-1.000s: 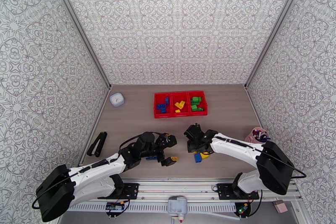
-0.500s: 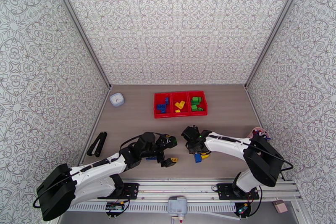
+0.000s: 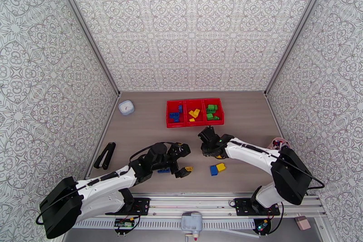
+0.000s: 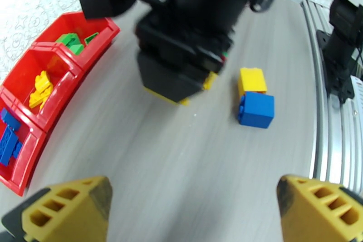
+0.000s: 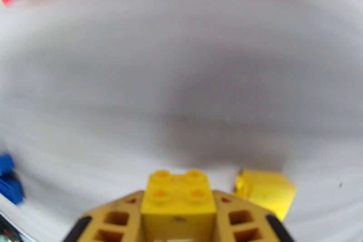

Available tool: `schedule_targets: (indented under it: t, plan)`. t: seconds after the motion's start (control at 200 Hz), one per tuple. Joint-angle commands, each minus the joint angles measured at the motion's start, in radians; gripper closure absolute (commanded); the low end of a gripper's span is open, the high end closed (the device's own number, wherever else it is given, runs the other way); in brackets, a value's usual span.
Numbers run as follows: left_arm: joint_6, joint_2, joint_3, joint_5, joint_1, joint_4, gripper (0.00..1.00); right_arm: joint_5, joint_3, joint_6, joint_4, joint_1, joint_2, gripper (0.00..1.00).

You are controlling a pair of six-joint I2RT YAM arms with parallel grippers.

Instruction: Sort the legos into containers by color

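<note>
I need to move the yellow lego in my right gripper outward next, over the middle container. Then I should let go of it there.
In the right wrist view my right gripper (image 5: 179, 209) is shut on a yellow lego (image 5: 179, 195), held above the table. From above, that gripper (image 3: 209, 144) hangs between the red tray (image 3: 194, 123) and a loose yellow lego (image 3: 221, 166) touching a blue lego (image 3: 213, 170). The containers hold blue (image 3: 174, 113), yellow (image 3: 194, 113) and green (image 3: 212, 112) legos, left to right. My left gripper (image 3: 186, 160) stands open and empty over bare table left of the loose pair, its yellow fingertips (image 4: 68, 209) wide apart. Another blue lego (image 3: 163, 170) lies beside the left arm.
A small white clock (image 3: 126, 107) sits at the back left. A black tool (image 3: 105, 155) lies by the left wall. A pink holder with dark items (image 3: 277, 146) stands at the right edge. The metal rail (image 4: 336, 116) borders the table's near side.
My right gripper closed on the yellow lego, lifted it and moved toward the tray, leaving the yellow and blue pair behind. The left gripper shifted only slightly.
</note>
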Motion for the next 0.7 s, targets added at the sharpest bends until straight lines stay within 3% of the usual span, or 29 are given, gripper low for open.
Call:
schedule_targets:
  t: [0.0,0.23,0.605,0.695]
  plan:
    - [-0.062,0.003,-0.021,-0.074,0.000,0.085,0.00,-0.002,0.114,-0.099,0.101,-0.047,0.060,0.74]
    - [-0.082,-0.009,-0.012,-0.112,-0.006,0.079,0.00,0.007,0.367,-0.233,0.152,-0.119,0.258,0.73]
    - [-0.119,-0.043,-0.025,-0.187,-0.014,0.068,0.00,-0.011,0.699,-0.318,0.152,-0.187,0.576,0.74]
    - [-0.128,-0.051,-0.027,-0.204,-0.017,0.062,0.00,-0.007,0.746,-0.335,0.133,-0.189,0.600,0.66]
